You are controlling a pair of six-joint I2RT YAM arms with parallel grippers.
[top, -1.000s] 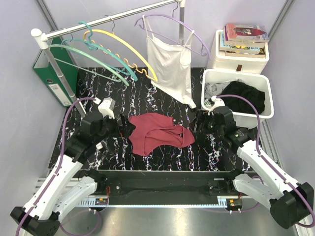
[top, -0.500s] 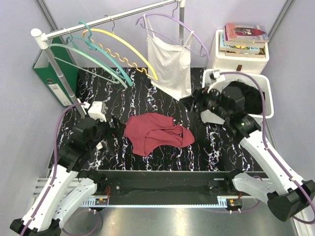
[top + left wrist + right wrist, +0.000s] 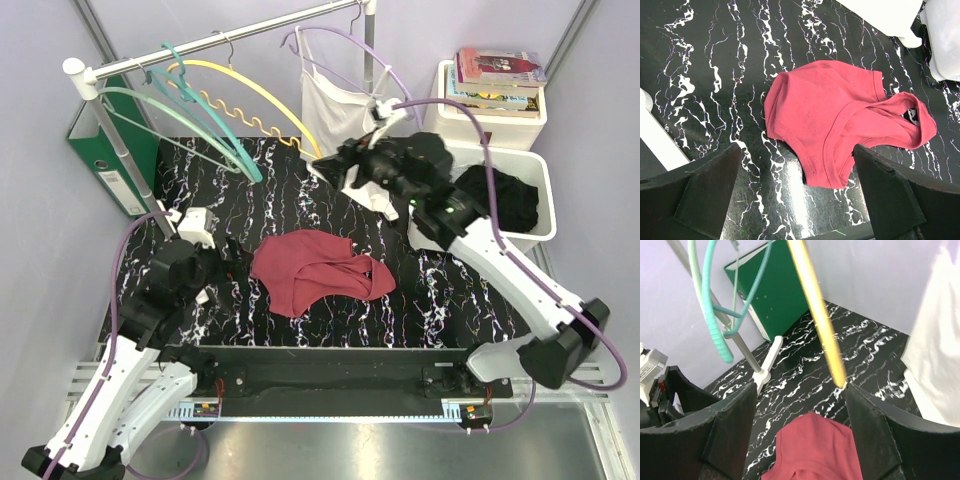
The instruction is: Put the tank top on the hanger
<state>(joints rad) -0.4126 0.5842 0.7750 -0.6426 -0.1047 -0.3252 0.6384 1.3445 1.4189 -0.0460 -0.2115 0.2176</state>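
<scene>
The robot's right gripper will move outward and to the left in the top view, onto the yellow hanger arm's lower end (image 3: 313, 143) (image 3: 835, 365), because that end hangs off beside one finger.
The maroon tank top (image 3: 315, 270) lies crumpled on the black marbled table; it also shows in the left wrist view (image 3: 840, 110) and the right wrist view (image 3: 815, 450). The yellow hanger (image 3: 275, 100) hangs on the rail at the back, its right end sloping down. My right gripper (image 3: 335, 165) is raised, open and empty, just right of that lower end; in its wrist view (image 3: 802, 432) the hanger (image 3: 815, 315) ends by its right finger. My left gripper (image 3: 235, 258) is open and empty just left of the top, as its wrist view shows (image 3: 797, 200).
Teal hangers (image 3: 200, 120) hang left of the yellow one on the metal rail (image 3: 230, 38). A white camisole (image 3: 335, 115) hangs on a lilac hanger. A green binder (image 3: 105, 150) stands back left. A white bin (image 3: 535, 235) with a black garment and a box with books (image 3: 495, 80) stand at right.
My right arm rose from above the table beside the tank top and swung back and left to the yellow hanger's lower end. My left gripper drew back slightly left.
</scene>
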